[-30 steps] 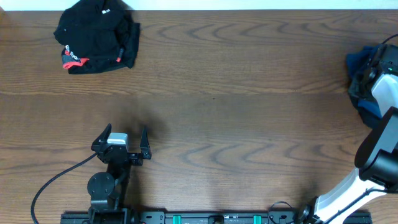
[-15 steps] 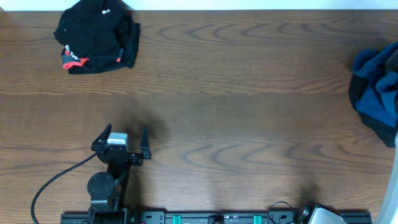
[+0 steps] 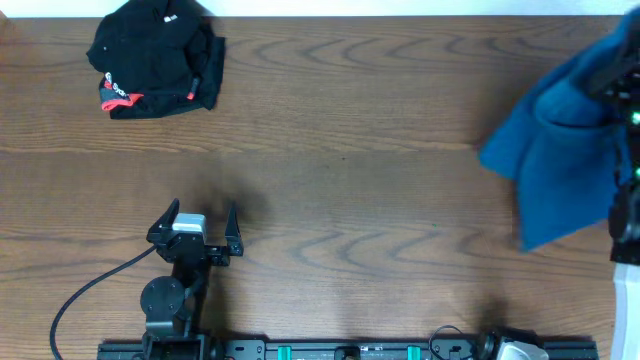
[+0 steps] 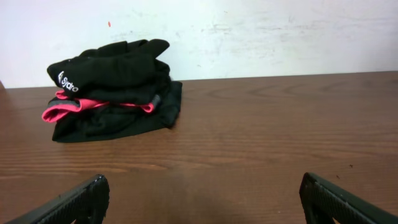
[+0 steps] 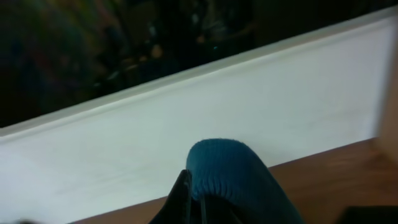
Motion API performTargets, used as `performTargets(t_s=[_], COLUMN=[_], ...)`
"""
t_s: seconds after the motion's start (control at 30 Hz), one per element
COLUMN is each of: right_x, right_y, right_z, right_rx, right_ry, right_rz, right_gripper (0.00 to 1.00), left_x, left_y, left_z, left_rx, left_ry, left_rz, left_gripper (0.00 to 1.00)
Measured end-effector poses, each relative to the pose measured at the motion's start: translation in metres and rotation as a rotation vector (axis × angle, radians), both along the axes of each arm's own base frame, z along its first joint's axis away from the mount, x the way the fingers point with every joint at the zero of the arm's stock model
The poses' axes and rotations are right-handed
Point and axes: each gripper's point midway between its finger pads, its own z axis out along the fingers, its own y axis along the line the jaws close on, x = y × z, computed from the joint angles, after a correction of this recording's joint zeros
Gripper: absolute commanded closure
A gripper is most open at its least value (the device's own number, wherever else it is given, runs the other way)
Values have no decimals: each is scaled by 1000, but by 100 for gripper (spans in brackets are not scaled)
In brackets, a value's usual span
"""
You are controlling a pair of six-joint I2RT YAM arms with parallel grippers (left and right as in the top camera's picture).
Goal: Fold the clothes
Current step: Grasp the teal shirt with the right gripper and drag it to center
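My right gripper will next swing the hanging blue garment to the left in the overhead view, over the empty middle of the table.
A blue knitted garment (image 3: 562, 140) hangs in the air at the right edge of the overhead view, lifted off the wooden table (image 3: 380, 190). My right gripper (image 5: 198, 198) is shut on a fold of it; the blue fabric (image 5: 230, 171) bulges over the fingers in the right wrist view. In the overhead view the right gripper is visible at the right edge. A folded black garment with red trim (image 3: 155, 58) lies at the table's far left corner and shows in the left wrist view (image 4: 115, 87). My left gripper (image 3: 197, 232) is open and empty, resting low near the front left.
A black cable (image 3: 85, 290) runs from the left arm's base. A white wall (image 4: 249, 31) stands behind the table's far edge. The right arm's white body (image 3: 628, 300) stands at the right edge.
The right arm has lifted the blue garment off the table and swung it leftward, so it now hangs spread and larger in view. The left arm has not moved.
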Motion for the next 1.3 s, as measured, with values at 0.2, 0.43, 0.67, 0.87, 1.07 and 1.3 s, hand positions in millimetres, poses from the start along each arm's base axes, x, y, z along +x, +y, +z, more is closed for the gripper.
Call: performTargets(t_s=[0.2,0.43,0.67,0.87,1.07,1.3], right_x=[48,99,98,73,62,63], right_y=[49,161,273,334,345,253], right_z=[-28,-71,-128,-148,-152,-154], right_rx=[96,160,187,168,46,-163], right_ry=[43,84,205,260,247,332], right_rz=[135,367,566,693,678,340], right_gripper=[99,98,88,50,37,1], left_x=[0,0,0,0,0,0], left_y=[0,0,0,0,0,0], left_z=[0,0,0,0,0,0], left_rx=[0,0,0,0,0,0], left_ry=[0,0,0,0,0,0], left_rz=[0,0,0,0,0,0], left_gripper=[2,2,2,2,2,2])
